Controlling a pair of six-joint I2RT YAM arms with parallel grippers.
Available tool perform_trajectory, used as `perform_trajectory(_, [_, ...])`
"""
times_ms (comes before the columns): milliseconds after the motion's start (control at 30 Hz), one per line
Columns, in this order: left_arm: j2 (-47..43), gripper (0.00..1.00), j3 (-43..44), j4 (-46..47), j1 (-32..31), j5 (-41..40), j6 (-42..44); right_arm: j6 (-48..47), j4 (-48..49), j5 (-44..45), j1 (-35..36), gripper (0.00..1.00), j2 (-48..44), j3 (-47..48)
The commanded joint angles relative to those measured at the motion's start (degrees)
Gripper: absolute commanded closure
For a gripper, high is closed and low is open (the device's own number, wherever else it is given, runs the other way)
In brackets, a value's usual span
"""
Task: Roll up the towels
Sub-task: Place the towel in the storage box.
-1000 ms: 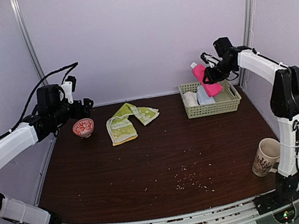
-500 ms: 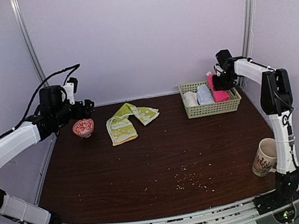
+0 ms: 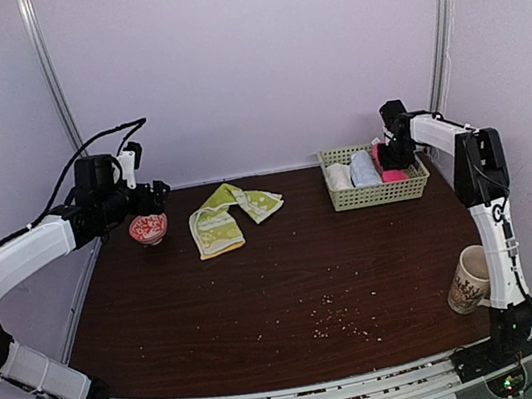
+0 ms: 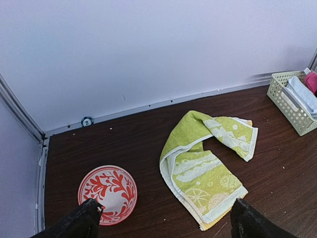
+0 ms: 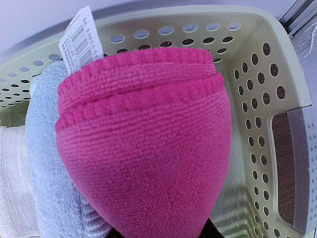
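Observation:
The light-blue cloth (image 3: 364, 170) (image 5: 54, 158) lies below my right gripper, to its left in the top view. My right gripper should go down toward that cloth next and let go of the pink towel.
The hot-pink towel (image 5: 148, 148) is rolled into a bundle, and my right gripper (image 5: 161, 233) is shut on its near end; only the dark fingertips show below it. It sits low in the right part of the pale green basket (image 5: 257, 74), seen from above as a pink patch (image 3: 393, 175) under the right gripper (image 3: 392, 153). The yellow-green patterned towel (image 3: 220, 217) lies loosely folded and bent on the brown table at the back left, also seen in the left wrist view (image 4: 208, 173). My left gripper (image 4: 166, 220) hangs open above the towel and bowl, touching nothing (image 3: 151, 193).
A light-blue cloth (image 5: 44, 148) and a white cloth (image 5: 10, 173) lie beside the pink towel in the basket (image 3: 377, 194). A red-and-white bowl (image 3: 148, 227) stands left of the green towel. A patterned cup (image 3: 469, 281) is at the right front. Crumbs (image 3: 335, 315) dot the table.
My right gripper has come down and toward the wall with the pink towel, from above the basket into its right side. The left arm has barely shifted.

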Motion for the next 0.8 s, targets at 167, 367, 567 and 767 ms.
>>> perform_trajectory(167, [0.81,0.07,1.7,1.56,0.92,2.84,-0.22,1.31,0.95,-4.17,-0.4,1.0,5.86,2.87])
perform_trajectory(367, [0.81,0.07,1.7,1.53,1.17,3.91,-0.26,1.14,1.34,-10.18,-0.4,1.0,6.76,3.28])
perform_trajectory(567, [1.06,0.07,1.87,1.51,1.47,5.02,-0.53,2.97,2.15,-17.21,-0.4,0.94,5.86,1.84])
perform_trajectory(767, [1.42,0.07,1.92,1.4,1.56,5.83,-0.78,5.69,3.17,-21.62,-0.49,0.92,7.41,0.38])
